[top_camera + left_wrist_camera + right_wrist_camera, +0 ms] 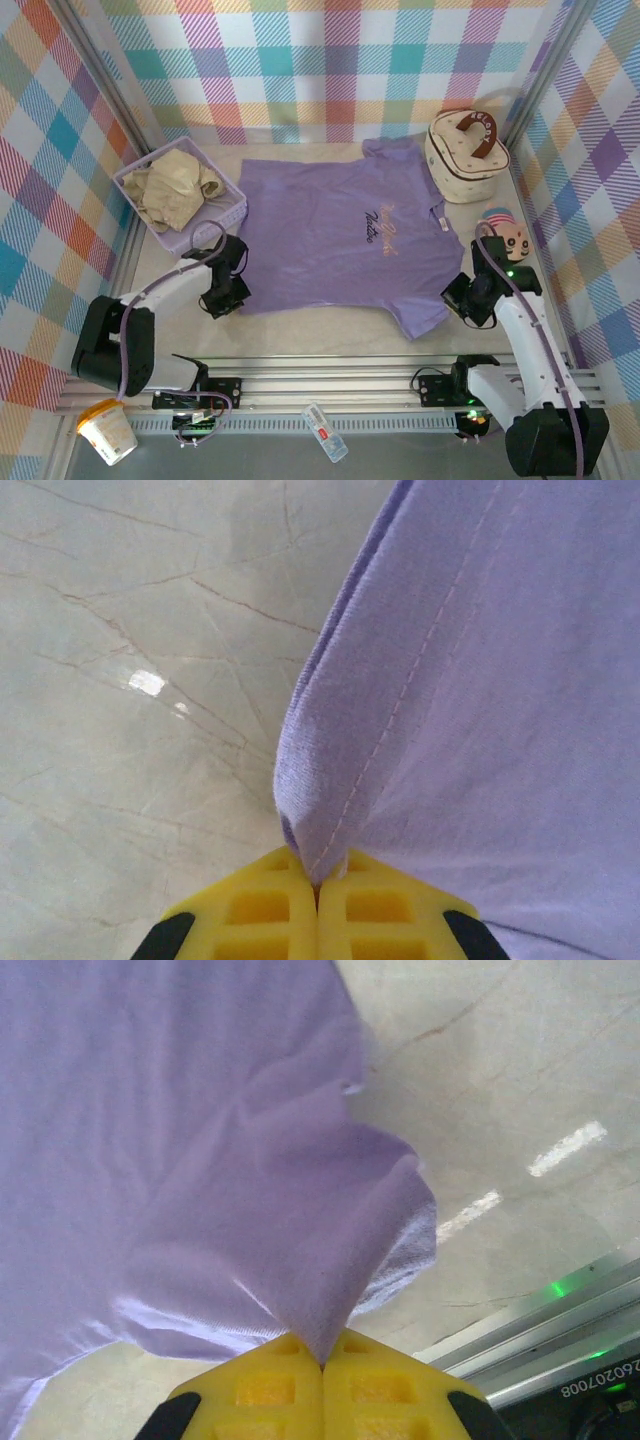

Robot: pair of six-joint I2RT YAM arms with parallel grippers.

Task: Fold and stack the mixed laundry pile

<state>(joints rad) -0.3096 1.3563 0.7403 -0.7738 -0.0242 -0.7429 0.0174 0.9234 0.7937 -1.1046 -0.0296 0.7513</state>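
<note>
The shirt lies unfolded, so the robot's left gripper will next lift the hem corner outward and let it go at the shirt's edge by the basket.
The lavender-purple T-shirt lies spread flat on the table, script print on its chest. My left gripper is shut on the shirt's near left hem corner, which rises pinched between the yellow fingers. At the near right, my right gripper is shut on the sleeve edge, the cloth bunched into its jaws. The beige-cream garment lies crumpled in the lavender basket at the back left.
A cream round case with a brown handle stands at the back right, a small round face-print item in front of it. A cup and a small bottle lie beyond the near rail. Checked walls enclose the table.
</note>
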